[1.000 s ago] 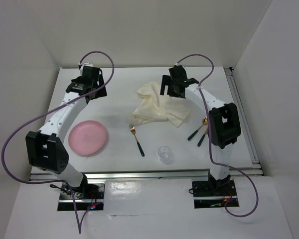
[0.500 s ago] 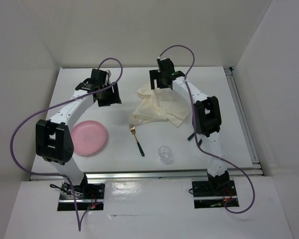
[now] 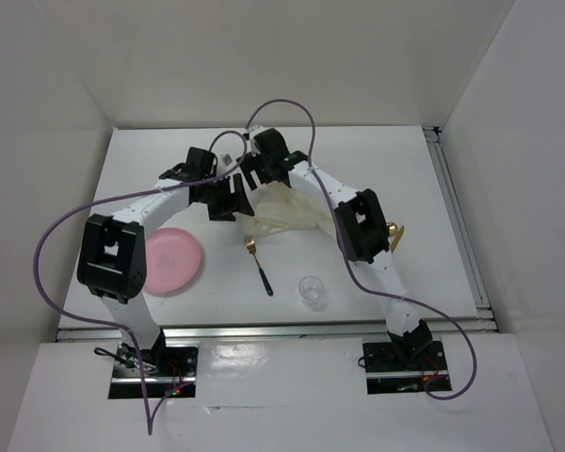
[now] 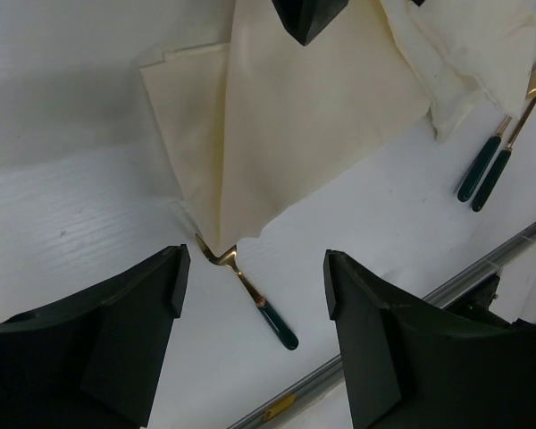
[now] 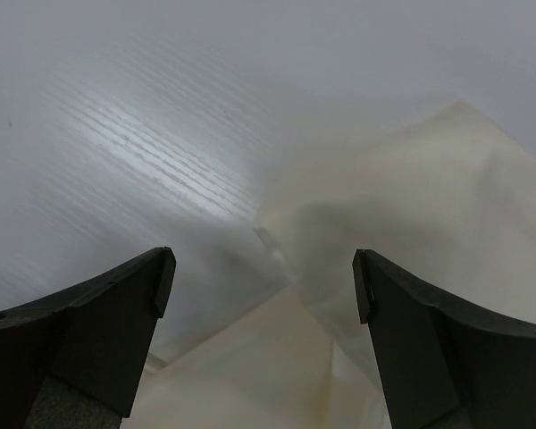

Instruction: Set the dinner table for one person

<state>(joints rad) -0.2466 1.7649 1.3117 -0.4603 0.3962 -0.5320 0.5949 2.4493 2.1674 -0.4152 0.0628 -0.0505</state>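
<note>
My right gripper lowers onto the corner of the cloth next and closes on it, since that corner shows between the spread fingers in the wrist view.
A cream cloth (image 3: 297, 215) lies crumpled mid-table on the white dinner table (image 3: 424, 169). My left gripper (image 3: 230, 201) is open and empty, just left of the cloth's left edge. In the left wrist view the cloth (image 4: 286, 116) lies ahead of the open gripper (image 4: 257, 268). My right gripper (image 3: 260, 177) is open and empty above the cloth's far left corner. The right wrist view shows the cloth (image 5: 411, 206) under the spread gripper (image 5: 263, 264). A gold fork with a green handle (image 3: 259, 263) lies below the cloth, its tines touching the cloth's corner (image 4: 216, 255).
A pink plate (image 3: 169, 261) sits at the left front. A clear glass (image 3: 311, 290) stands near the front edge. Two more green-handled utensils (image 4: 488, 164) lie right of the cloth, mostly hidden by the right arm in the top view. A metal rail (image 3: 282, 328) runs along the near edge.
Both arms have swung inward: the left gripper moved right, the right gripper moved left across the cloth. They now sit close together at the cloth's left edge. The cloth has not moved.
</note>
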